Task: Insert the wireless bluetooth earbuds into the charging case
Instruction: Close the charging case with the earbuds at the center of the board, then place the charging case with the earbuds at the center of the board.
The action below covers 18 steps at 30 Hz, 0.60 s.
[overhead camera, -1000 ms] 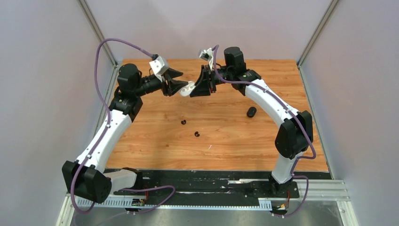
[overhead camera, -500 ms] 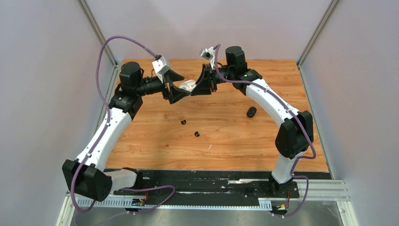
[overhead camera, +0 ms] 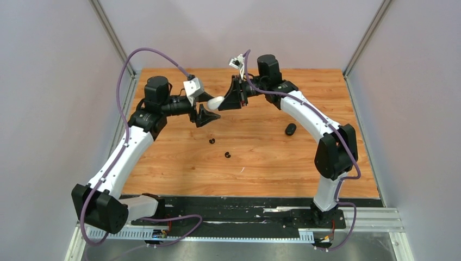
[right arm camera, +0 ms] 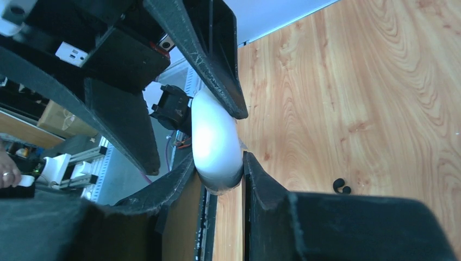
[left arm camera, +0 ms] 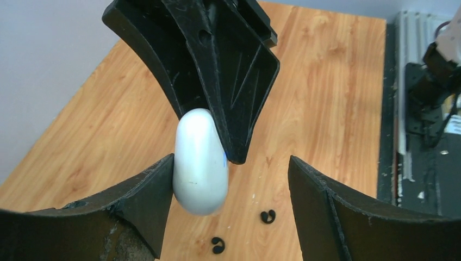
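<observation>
Only black earbuds lie on the wood, so my right gripper should next carry the white case (overhead camera: 216, 101) toward the black case and lower it onto bare table.
My right gripper (overhead camera: 225, 100) is shut on one end of a closed white pill-shaped charging case (overhead camera: 216, 101) and holds it in the air over the far middle of the table. My left gripper (overhead camera: 211, 107) is open around the case's free end. In the left wrist view the case (left arm camera: 200, 163) rests against the left finger (left arm camera: 152, 190), with a wide gap to the right finger (left arm camera: 321, 201). In the right wrist view my right gripper (right arm camera: 218, 163) clamps the case (right arm camera: 216, 141). Two black earbuds (overhead camera: 212, 141) (overhead camera: 227, 155) lie on the wood below. No white earbuds show.
A closed black pill-shaped case (overhead camera: 291, 129) lies on the table to the right, beside the right arm. Grey walls enclose the wooden table (overhead camera: 272, 163) on three sides. The black earbuds also show in the left wrist view (left arm camera: 217, 245) (left arm camera: 267, 216), and one in the right wrist view (right arm camera: 341, 186).
My left wrist has turned and moved right, and its jaws now stand apart around the white case. My right gripper has kept hold of the case and shifted slightly left.
</observation>
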### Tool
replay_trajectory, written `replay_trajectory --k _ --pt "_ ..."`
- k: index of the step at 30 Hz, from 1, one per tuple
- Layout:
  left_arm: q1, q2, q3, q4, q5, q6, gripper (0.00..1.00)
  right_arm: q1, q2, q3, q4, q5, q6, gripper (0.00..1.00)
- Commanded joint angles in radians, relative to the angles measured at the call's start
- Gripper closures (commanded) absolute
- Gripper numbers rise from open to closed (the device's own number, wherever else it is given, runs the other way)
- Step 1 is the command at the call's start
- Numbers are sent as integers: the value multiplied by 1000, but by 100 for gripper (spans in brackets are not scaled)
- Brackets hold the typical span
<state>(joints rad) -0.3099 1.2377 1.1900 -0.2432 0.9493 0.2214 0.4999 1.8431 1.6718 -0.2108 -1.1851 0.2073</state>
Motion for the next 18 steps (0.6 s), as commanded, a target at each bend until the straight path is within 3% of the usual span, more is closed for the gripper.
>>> replay_trajectory --k 1,6,10,14,18 --pt "-51 -109 -54 12 -78 151 20 -9 20 45 81 48 86 100" --pt "-53 -148 -93 94 -288 158 17 -19 12 21 77 50 66 100" --pt "-52 -176 -66 103 -395 134 7 -84 -26 -116 42 98 58 100" --pt "-52 -155 -18 -5 -433 50 6 -194 -49 -226 -106 217 40 100" --pt "-52 -153 -72 -33 -449 -16 6 -299 5 -233 -271 215 29 100"
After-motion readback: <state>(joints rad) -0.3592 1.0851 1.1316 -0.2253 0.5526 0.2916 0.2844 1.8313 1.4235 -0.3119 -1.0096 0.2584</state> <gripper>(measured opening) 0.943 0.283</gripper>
